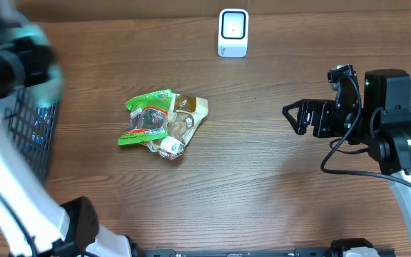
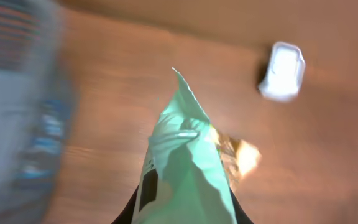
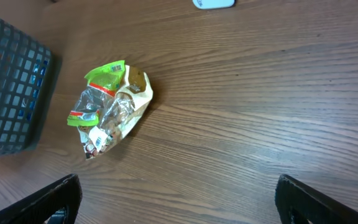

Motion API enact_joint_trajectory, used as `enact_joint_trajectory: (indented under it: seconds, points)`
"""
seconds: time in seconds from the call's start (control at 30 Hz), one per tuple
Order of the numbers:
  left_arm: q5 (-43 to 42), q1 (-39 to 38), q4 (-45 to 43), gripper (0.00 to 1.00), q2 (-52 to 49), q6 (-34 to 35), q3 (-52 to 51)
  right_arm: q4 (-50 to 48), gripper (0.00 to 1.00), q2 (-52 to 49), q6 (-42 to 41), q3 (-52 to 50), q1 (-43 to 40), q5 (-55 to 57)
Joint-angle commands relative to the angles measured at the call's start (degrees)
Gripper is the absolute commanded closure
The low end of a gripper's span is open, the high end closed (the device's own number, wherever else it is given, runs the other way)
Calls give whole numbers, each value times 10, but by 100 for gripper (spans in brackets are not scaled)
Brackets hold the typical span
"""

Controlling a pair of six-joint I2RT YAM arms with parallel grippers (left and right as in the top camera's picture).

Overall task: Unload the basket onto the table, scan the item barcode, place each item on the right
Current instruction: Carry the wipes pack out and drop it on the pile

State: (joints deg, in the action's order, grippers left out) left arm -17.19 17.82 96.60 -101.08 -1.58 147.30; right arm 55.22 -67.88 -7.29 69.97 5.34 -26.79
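Note:
The left gripper swings down over the snack pile next and releases the packet, since the pile is below the gripper and to its right in the overhead view.
My left gripper [image 2: 182, 216] is shut on a mint-green packet [image 2: 188, 155], which stands up between the dark fingers [image 2: 127, 215] and carries a black patch on its left face. In the overhead view this arm is a motion blur at the top left, with the packet [image 1: 43, 77] showing as a pale teal smear. The white scanner [image 1: 233, 32] stands at the table's far edge and appears blurred in the left wrist view as the scanner [image 2: 282, 70]. Over bare wood at the right, my right gripper [image 1: 295, 118] is open and holds nothing.
A pile of snack packets [image 1: 161, 121] lies mid-table, also seen as the pile [image 3: 107, 106] from the right wrist. A grey plastic basket [image 1: 31, 132] with more items sits at the left edge, under the left arm.

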Motion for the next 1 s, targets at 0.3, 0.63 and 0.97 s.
enact_joint_trajectory:
  seconds: [0.3, 0.63, 0.97]
  points:
    - [23, -251, -116, 96, -202, -23, -364, -7, 0, 2, 0, 13, 1, -3]
    - [65, -253, -47, 19, -270, -23, -323, -5, 0, 2, 0, 13, 1, -3]
    - [55, -161, 2, 2, -117, -6, 46, 5, 0, 2, 0, 13, 1, -3]
